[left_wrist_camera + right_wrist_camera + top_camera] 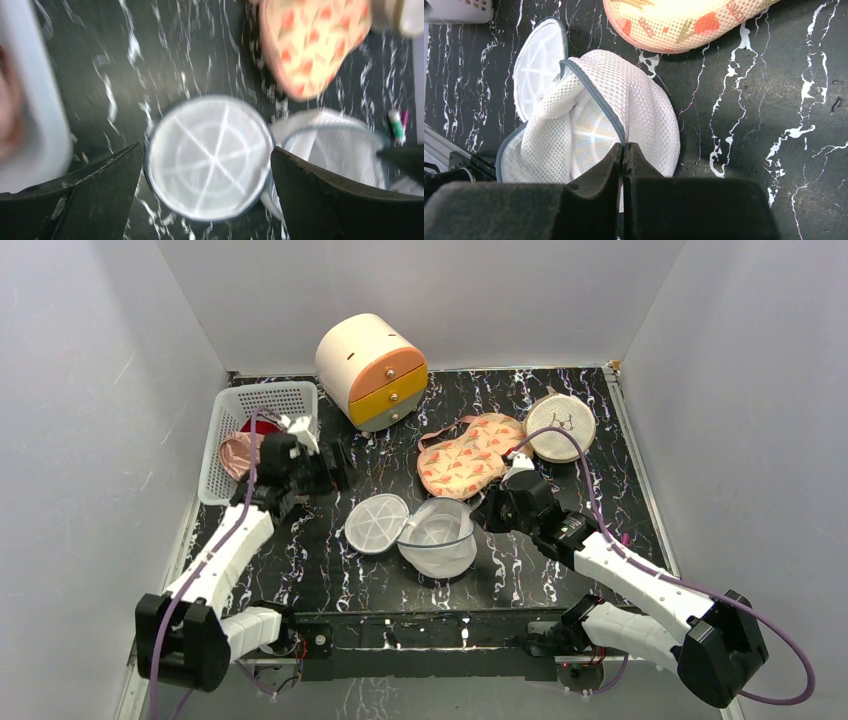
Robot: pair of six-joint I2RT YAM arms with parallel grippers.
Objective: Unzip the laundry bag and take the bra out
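Note:
The lid's rim opposite the bag lies uncovered on the tabletop, so the robot's left gripper will move down and back onto that rim with its fingers open.
The white mesh laundry bag [440, 537] lies open at the table's middle, its round lid [376, 523] flipped out to the left. The peach patterned bra [468, 455] lies on the table behind the bag, outside it. My right gripper [478, 512] is shut on the bag's blue-grey rim band; the right wrist view shows the pinch [624, 146] on the bag [624, 105], with the bra [684, 20] beyond. My left gripper [335, 465] is open and empty by the basket, above the lid [210, 157]; this view is blurred, with the bag [335, 145] and bra [315, 45] at right.
A white perforated basket [258, 410] with a pink garment [238, 452] stands at the back left. A cream drawer unit [372, 370] with orange and yellow drawers stands at the back. A beige round mesh pouch [560, 427] lies at the back right.

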